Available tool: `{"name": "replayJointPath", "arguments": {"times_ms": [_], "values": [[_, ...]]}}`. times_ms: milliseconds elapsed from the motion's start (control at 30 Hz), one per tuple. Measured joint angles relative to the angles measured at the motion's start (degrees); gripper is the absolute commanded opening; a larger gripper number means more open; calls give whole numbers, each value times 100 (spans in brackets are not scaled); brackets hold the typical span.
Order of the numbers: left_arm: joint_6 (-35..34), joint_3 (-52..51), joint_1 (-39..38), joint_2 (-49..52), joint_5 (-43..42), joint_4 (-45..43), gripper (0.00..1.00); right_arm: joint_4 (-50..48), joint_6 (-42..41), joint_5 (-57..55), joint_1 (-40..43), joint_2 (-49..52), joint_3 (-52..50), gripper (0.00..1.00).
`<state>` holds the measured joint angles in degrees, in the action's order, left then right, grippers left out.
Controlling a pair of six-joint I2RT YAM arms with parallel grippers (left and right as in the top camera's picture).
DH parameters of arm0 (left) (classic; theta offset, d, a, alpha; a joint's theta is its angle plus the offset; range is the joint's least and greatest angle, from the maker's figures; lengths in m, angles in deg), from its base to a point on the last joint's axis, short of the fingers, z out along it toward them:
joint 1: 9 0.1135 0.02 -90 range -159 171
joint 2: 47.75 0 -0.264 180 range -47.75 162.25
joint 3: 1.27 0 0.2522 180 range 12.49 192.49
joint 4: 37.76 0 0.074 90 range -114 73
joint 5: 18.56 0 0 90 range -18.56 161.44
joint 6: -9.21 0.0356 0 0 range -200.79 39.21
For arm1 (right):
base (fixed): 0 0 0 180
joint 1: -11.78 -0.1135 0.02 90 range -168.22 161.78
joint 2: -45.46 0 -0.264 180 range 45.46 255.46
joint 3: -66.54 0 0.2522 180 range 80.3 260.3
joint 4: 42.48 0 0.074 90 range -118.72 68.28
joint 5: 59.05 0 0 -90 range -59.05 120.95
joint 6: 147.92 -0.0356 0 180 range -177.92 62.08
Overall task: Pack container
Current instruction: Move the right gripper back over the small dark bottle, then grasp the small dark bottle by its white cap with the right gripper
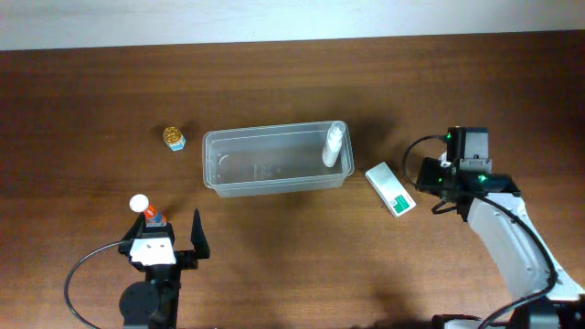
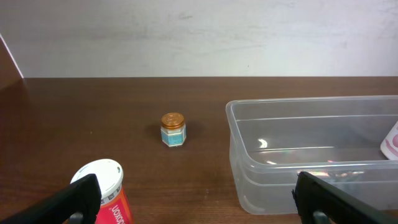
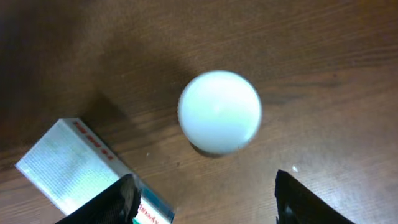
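Observation:
My right gripper moves down and outward next until its fingertips straddle the white round cap, which shows beyond my open fingertips in the wrist view.
The clear plastic container (image 1: 274, 163) stands mid-table, with a white bottle (image 1: 334, 144) leaning in its right end. It also shows in the left wrist view (image 2: 298, 155). A small gold-lidded jar (image 1: 173, 138) stands to its left, also in the left wrist view (image 2: 173, 129). A red bottle with a white cap (image 1: 144, 210) stands by the left finger of my open left gripper (image 1: 172, 236), as the left wrist view shows (image 2: 102, 193) (image 2: 202, 202). My right gripper (image 1: 428, 175) (image 3: 205, 205) is open above a white round cap (image 3: 219, 111), beside a white and green box (image 1: 391, 190) (image 3: 74, 165).
The dark wooden table (image 1: 292, 265) runs to a pale wall at the back. Black cables loop beside both grippers and along the forearms.

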<state>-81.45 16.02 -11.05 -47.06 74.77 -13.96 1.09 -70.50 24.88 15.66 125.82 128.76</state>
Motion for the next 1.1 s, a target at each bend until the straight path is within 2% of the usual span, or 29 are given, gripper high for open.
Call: {"name": "replayJointPath", "arguments": {"times_ms": [133, 233, 633, 800, 1100], "values": [[0, 0, 0, 0, 0, 0, 99, -511, 302, 0, 0, 50, -240, 62], [0, 0, 0, 0, 0, 0, 99, -789, 455, 0, 0, 50, -299, 55], [0, 0, -2, 0, 0, 0, 99, -1259, 748, -2, 0, 549, -328, 53], [0, 0, -2, 0, 0, 0, 99, -1364, 809, -2, 4, 629, -354, 41], [0, 0, 0, 0, 0, 0, 99, -1600, 874, -55, 7, 647, -356, 42]]}}
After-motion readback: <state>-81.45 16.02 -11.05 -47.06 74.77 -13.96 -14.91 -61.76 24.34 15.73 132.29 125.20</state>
